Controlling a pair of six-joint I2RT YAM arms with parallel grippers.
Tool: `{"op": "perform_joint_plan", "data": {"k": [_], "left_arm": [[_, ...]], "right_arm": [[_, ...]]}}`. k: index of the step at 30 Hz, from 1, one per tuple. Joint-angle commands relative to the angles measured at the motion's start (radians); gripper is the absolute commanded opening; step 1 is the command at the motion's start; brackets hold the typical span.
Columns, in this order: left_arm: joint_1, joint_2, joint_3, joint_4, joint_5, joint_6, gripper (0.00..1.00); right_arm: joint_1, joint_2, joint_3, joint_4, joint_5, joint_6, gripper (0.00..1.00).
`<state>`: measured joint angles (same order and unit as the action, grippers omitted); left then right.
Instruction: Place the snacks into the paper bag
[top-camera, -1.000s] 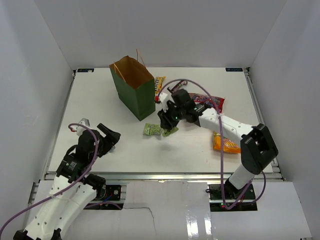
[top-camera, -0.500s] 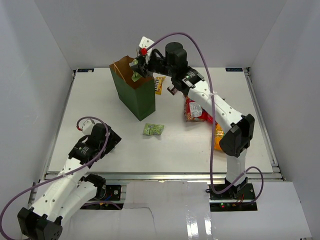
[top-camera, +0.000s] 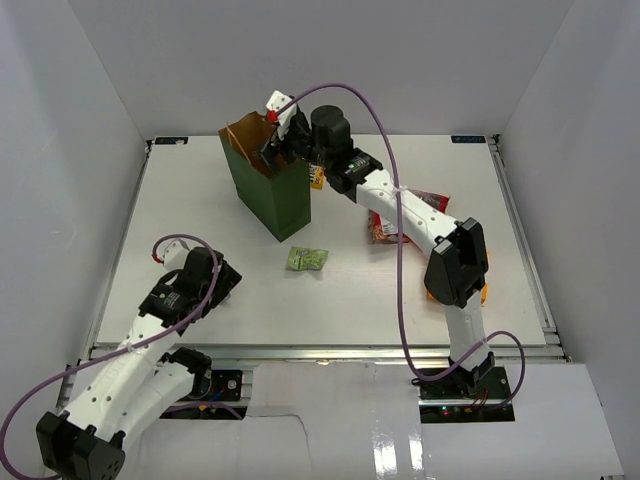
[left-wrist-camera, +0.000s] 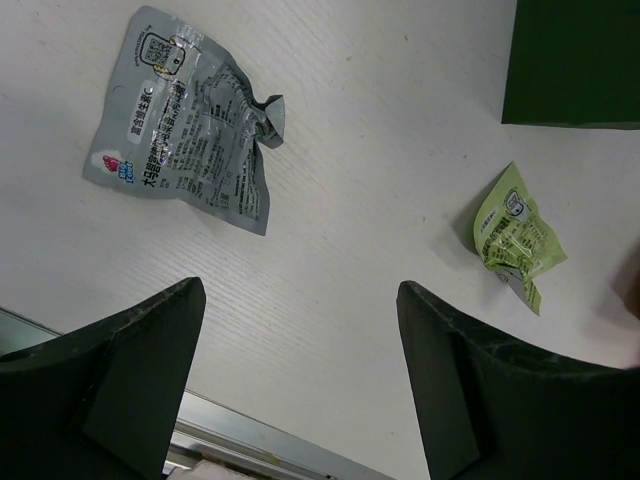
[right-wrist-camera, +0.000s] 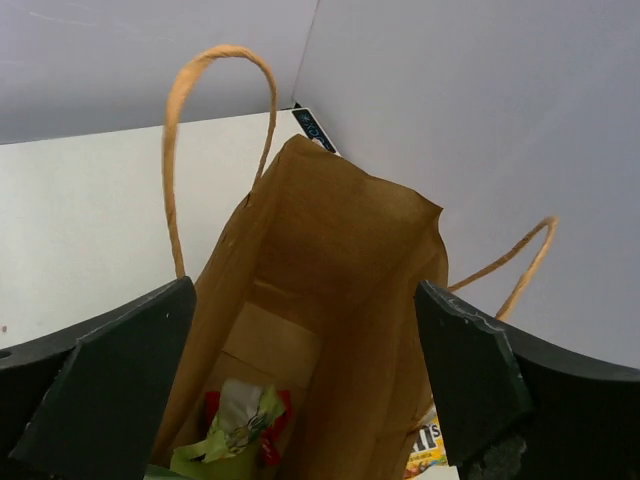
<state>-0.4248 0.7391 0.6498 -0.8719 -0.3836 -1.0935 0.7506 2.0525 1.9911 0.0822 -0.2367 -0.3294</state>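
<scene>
My open left gripper should next come down onto the narrow crumpled fold at one edge of the grey packet, and then it should close its fingers there.
The dark green paper bag (top-camera: 268, 195) stands open at the back of the table. My right gripper (top-camera: 276, 150) hangs over its mouth, open and holding nothing. In the right wrist view the gripper (right-wrist-camera: 303, 290) looks down into the brown inside (right-wrist-camera: 330, 250), where a green packet (right-wrist-camera: 235, 440) and a red one lie at the bottom. Another green packet (top-camera: 307, 258) lies on the table in front of the bag. My left gripper (top-camera: 222, 278) is open low at the near left (left-wrist-camera: 300, 290), with a grey packet (left-wrist-camera: 185, 120) and the green packet (left-wrist-camera: 515, 235) ahead of it.
A yellow packet (top-camera: 318, 176) lies just right of the bag. A large red bag (top-camera: 384, 232) sits partly under my right arm. An orange bag (top-camera: 431, 294) is mostly hidden by that arm's elbow. White walls enclose the table on three sides.
My right gripper lifted a green packet off the table, carried it over the bag mouth and opened; the packet now lies inside the bag. The left arm barely shifted.
</scene>
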Motion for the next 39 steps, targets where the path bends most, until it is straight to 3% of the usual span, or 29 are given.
{"op": "perform_joint_plan", "data": {"k": [1,5,7,11,18,21,22,25,26,33,36,39], "left_arm": [[0.003,0.011,-0.01,0.002,-0.043,-0.034,0.88],[0.003,0.114,0.019,-0.027,-0.107,-0.055,0.88],[0.011,0.212,0.046,-0.038,-0.124,-0.06,0.87],[0.056,0.376,0.1,-0.052,-0.126,-0.039,0.85],[0.155,0.577,0.117,0.148,-0.092,0.191,0.83],[0.198,0.643,0.128,0.226,-0.035,0.28,0.79],[0.204,0.661,0.134,0.237,-0.031,0.293,0.73],[0.212,0.721,0.145,0.244,-0.023,0.319,0.68],[0.215,0.733,0.143,0.248,-0.02,0.323,0.62],[0.215,0.642,0.106,0.251,-0.005,0.302,0.24],[0.215,0.516,0.088,0.258,0.029,0.299,0.15],[0.205,0.316,0.051,0.339,0.163,0.322,0.09]], "right_arm": [[0.003,-0.095,0.003,0.047,-0.013,0.016,0.97],[-0.019,-0.201,-0.052,-0.039,-0.151,0.038,0.94],[-0.033,-0.291,-0.122,-0.08,-0.309,0.017,0.92],[-0.08,-0.515,-0.494,-0.192,-0.518,-0.104,0.9],[-0.215,-0.75,-1.013,-0.263,-0.553,-0.212,0.9],[-0.272,-0.785,-1.115,-0.246,-0.564,-0.203,0.91],[-0.29,-0.793,-1.132,-0.231,-0.578,-0.194,0.91],[-0.304,-0.795,-1.166,-0.184,-0.585,-0.169,0.91],[-0.304,-0.793,-1.166,-0.179,-0.587,-0.166,0.91],[-0.307,-0.767,-1.175,-0.145,-0.602,-0.155,0.91],[-0.309,-0.762,-1.184,-0.137,-0.605,-0.148,0.9],[-0.309,-0.759,-1.187,-0.128,-0.609,-0.134,0.9]]}}
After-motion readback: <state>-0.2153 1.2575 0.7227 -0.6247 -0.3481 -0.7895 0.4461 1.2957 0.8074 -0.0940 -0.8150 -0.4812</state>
